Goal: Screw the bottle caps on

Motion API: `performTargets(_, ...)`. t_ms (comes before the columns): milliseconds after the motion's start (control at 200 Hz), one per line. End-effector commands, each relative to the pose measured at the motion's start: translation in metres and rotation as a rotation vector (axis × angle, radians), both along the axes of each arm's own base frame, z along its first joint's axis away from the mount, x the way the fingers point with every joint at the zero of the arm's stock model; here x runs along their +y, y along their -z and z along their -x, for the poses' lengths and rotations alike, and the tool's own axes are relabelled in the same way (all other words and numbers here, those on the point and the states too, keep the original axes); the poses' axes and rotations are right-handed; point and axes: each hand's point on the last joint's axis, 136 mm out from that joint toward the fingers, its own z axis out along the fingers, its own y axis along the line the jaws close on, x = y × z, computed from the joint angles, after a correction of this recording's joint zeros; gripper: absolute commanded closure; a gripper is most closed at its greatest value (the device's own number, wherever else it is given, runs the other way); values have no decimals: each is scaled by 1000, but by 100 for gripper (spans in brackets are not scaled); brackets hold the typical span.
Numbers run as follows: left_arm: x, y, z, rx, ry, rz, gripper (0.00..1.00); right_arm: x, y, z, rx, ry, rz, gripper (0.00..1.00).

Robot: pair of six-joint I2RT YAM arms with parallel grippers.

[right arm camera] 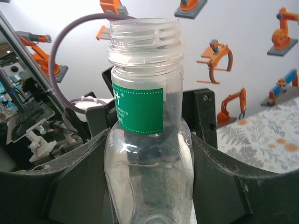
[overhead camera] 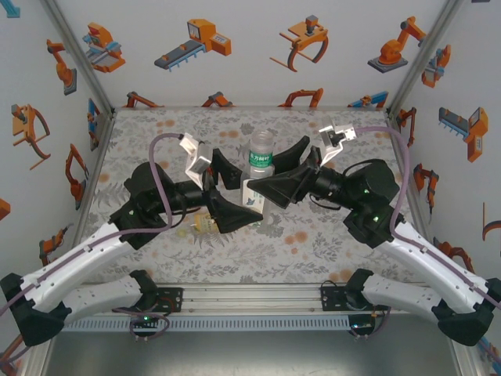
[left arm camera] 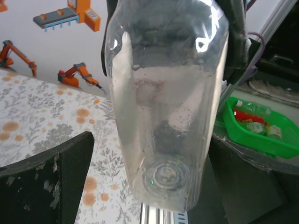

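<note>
The robot needs to move its left gripper slightly up toward its right gripper next, then close it on the lower part of the bottle's body, because there are still gaps at the bottle's base.
A slim clear bottle (overhead camera: pixel 261 160) with a green label (right arm camera: pixel 139 108) is held upright above the table's middle, its threaded neck (right arm camera: pixel 144 35) open and bare. My right gripper (right arm camera: pixel 149 186) is shut on its middle, both fingers pressed to its sides. My left gripper (left arm camera: pixel 154 186) is open around the same bottle (left arm camera: pixel 168 93) near its base, with a gap on each side. An amber bottle (overhead camera: pixel 205 225) with a yellow label lies on the mat under my left arm. The bottle caps are out of view.
The floral mat (overhead camera: pixel 313 243) covers the table, walled in by white panels. An aluminium rail (overhead camera: pixel 250 296) runs along the near edge. A green basket (left arm camera: pixel 243 133) holding small items sits beyond the table in the left wrist view.
</note>
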Motion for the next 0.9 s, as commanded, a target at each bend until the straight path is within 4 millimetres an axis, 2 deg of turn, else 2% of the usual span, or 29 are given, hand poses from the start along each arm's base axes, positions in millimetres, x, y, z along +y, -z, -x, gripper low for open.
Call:
performTargets(0,3,-41,15,-105,42,121,3,-10,-26,15,-78,-34,-104,100)
performTargets(115,-3,-48,21,-112,73,140,6,-9,-25,16,-83,-36,-101,100)
performTargets(250,-11,-49,25,-111,103,134,13,-9,-22,15,-82,-30,-98,100)
performTargets(516,-14,-50,28,-119,110,143,35,-10,-17,15,-79,-27,-86,100)
performTargets(881,-9,-47,31,-135,96,129,52,-15,-12,12,-58,11,-65,100)
performTargets(896,-9,-46,30,-136,88,127,53,-15,-10,11,-54,15,-59,97)
